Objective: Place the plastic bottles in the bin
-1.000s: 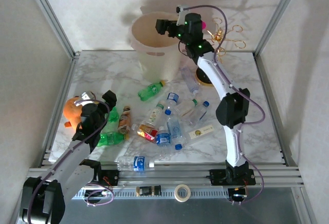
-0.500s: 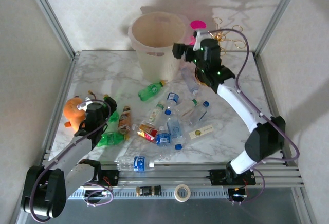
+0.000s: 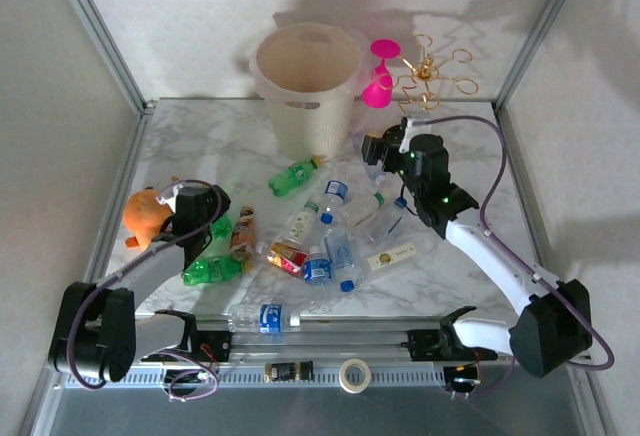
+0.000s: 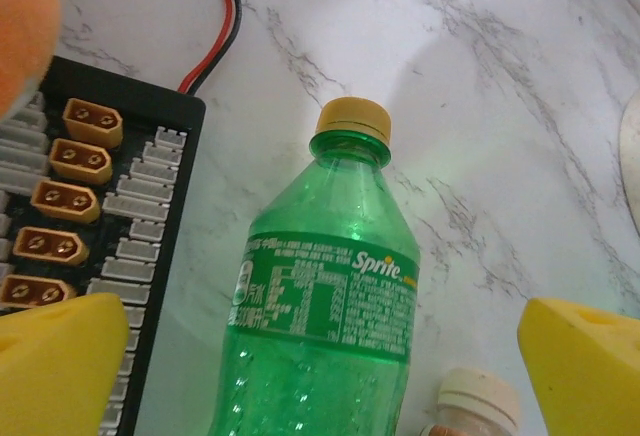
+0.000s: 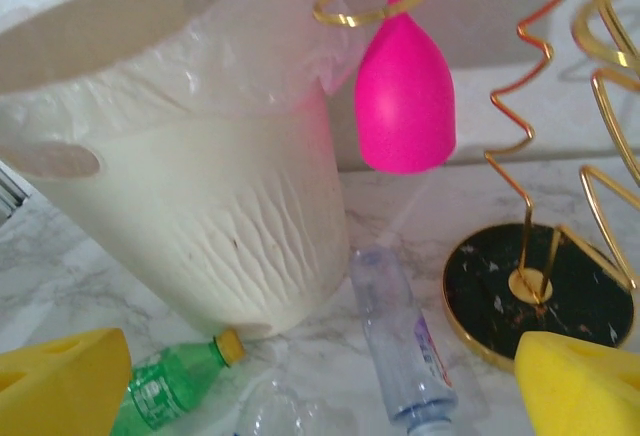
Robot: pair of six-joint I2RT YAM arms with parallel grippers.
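The green Sprite bottle lies below my left gripper, between its open fingers. I should lower the gripper onto the bottle's labelled middle next and close on it.
The cream bin [image 3: 305, 81] stands at the back of the table, and its wall [image 5: 190, 186] looms close in the right wrist view. Several plastic bottles [image 3: 325, 241] lie scattered mid-table. My left gripper [image 3: 203, 208] is open low over a green Sprite bottle [image 4: 320, 306], which lies between its yellow fingers [image 4: 60, 361] untouched. My right gripper [image 3: 380, 148] is open and empty in front of the bin. Ahead of it lie a clear bottle [image 5: 400, 346] and a green bottle [image 5: 165, 381].
An orange plush toy [image 3: 145, 214] sits left of my left gripper. A black connector board [image 4: 85, 206] lies beside the Sprite bottle. A pink goblet [image 5: 403, 96] hangs on the gold wire stand [image 5: 540, 276] right of the bin. A white-capped bottle [image 4: 480, 401] lies nearby.
My right arm has swung from over the bin down and toward the near side, still well above the table. My left gripper has dropped lower over the green bottle.
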